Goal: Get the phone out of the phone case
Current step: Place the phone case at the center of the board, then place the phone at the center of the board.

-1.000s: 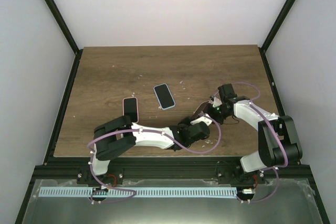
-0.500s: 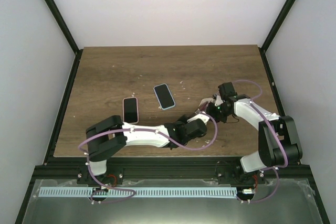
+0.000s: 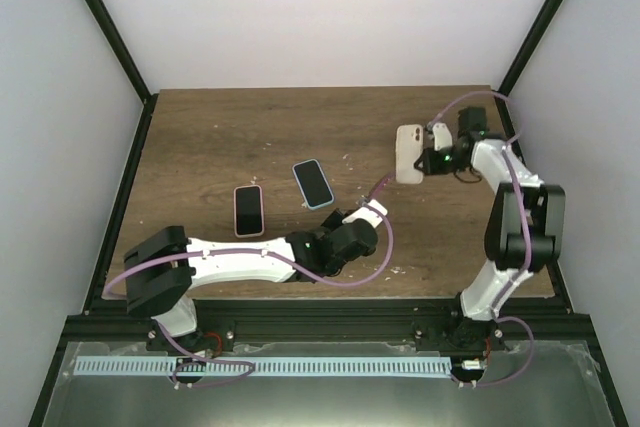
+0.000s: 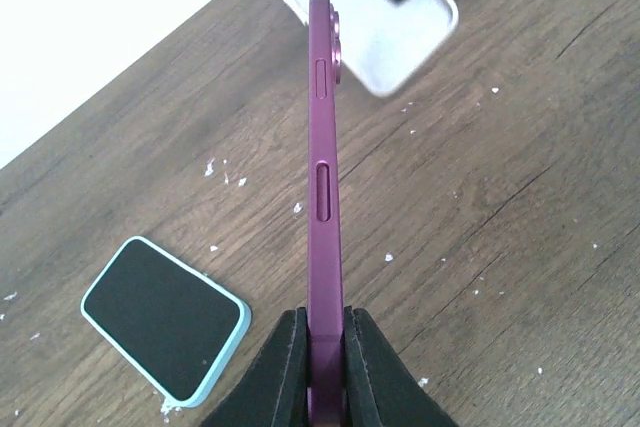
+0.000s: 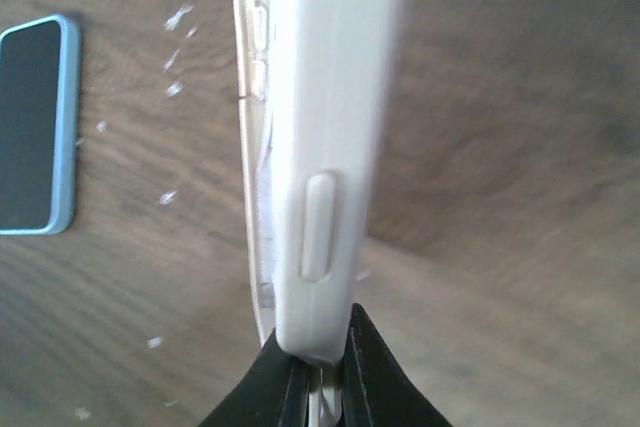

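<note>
Next, the right gripper lowers toward the right in the top view to release the white case (image 3: 409,153), since bare tabletop lies below the gripper on that side.
My left gripper (image 3: 366,214) is shut on a bare purple phone (image 3: 381,188) and holds it on edge above the table. In the left wrist view the phone (image 4: 322,147) stands straight up between the fingertips of the left gripper (image 4: 325,357). My right gripper (image 3: 432,161) is shut on the edge of an empty white phone case (image 3: 409,153), held above the table's far right, apart from the phone. The case (image 5: 320,97) fills the right wrist view above the right gripper (image 5: 318,372), and it also shows beyond the phone in the left wrist view (image 4: 385,32).
A phone in a light blue case (image 3: 313,184) lies screen up mid-table, also seen in the left wrist view (image 4: 165,317) and the right wrist view (image 5: 35,127). A phone in a pink case (image 3: 248,209) lies to its left. Small white crumbs dot the wooden table (image 3: 220,137).
The right gripper has swung up and to the far right with the white case. The left gripper has drawn back left with the purple phone. Phone and case have come apart.
</note>
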Motion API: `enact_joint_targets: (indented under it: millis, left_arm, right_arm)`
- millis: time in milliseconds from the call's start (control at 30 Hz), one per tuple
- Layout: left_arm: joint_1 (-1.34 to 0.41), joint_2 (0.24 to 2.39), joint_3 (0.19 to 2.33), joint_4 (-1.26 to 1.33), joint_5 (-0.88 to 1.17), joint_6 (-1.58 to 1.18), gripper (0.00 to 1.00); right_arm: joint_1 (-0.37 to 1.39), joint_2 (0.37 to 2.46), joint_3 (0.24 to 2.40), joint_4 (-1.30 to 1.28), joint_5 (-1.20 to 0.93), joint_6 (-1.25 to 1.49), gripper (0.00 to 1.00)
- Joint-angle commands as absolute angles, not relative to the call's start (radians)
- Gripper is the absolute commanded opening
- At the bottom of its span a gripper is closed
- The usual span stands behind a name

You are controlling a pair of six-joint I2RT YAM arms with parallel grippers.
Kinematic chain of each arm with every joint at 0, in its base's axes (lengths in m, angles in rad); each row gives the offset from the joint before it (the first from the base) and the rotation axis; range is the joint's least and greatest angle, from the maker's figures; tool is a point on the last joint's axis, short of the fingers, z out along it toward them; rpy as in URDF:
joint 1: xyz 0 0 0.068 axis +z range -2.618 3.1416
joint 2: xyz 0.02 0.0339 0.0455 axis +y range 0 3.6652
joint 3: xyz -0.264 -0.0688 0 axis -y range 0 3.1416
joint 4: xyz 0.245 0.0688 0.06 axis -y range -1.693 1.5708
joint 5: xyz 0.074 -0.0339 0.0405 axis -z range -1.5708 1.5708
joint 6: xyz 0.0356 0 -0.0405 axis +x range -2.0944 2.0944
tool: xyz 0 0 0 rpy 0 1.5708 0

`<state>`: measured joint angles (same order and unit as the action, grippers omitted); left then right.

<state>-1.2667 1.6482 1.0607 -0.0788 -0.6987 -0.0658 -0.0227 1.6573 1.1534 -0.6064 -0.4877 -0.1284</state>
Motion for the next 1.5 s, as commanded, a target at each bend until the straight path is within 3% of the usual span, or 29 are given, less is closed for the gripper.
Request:
enact_joint_targets:
  millis: [0, 233, 467, 767, 900, 967, 1233, 1467]
  left_arm:
    - [-1.271, 1.661, 1.08, -0.015, -0.744, -0.02, 0.0]
    - [-1.271, 1.665, 1.061, 0.01, -0.726, -0.022, 0.0]
    - [-1.271, 1.689, 1.062, -0.009, -0.709, -0.031, 0.0]
    - [-1.263, 1.786, 1.132, -0.067, -0.782, -0.016, 0.0]
    - [-1.25, 1.835, 1.18, -0.094, -0.831, -0.013, 0.0]
    - [-1.238, 1.859, 1.202, -0.101, -0.855, -0.002, 0.0]
    - [-1.16, 2.08, 1.445, -0.312, -1.021, 0.069, 0.0]
    - [-1.114, 2.274, 1.685, -0.567, -1.047, 0.042, 0.0]
  right_arm:
    - [-0.156, 1.834, 1.38, -0.864, -0.601, -0.479, 0.01]
    - [-0.318, 2.095, 1.643, -1.233, -0.642, -0.68, 0.01]
    - [-0.351, 2.199, 1.756, -1.308, -0.555, -0.703, 0.02]
    - [-0.353, 2.352, 1.986, -1.295, -0.478, -0.659, 0.25]
    - [-0.353, 2.243, 1.897, -1.186, -0.468, -0.615, 0.48]
    - [-0.353, 2.168, 1.823, -1.121, -0.486, -0.597, 0.52]
    - [-0.351, 1.797, 1.4, -0.871, -0.693, -0.517, 0.54]
    - [-0.351, 1.673, 1.299, -0.842, -0.721, -0.514, 0.55]
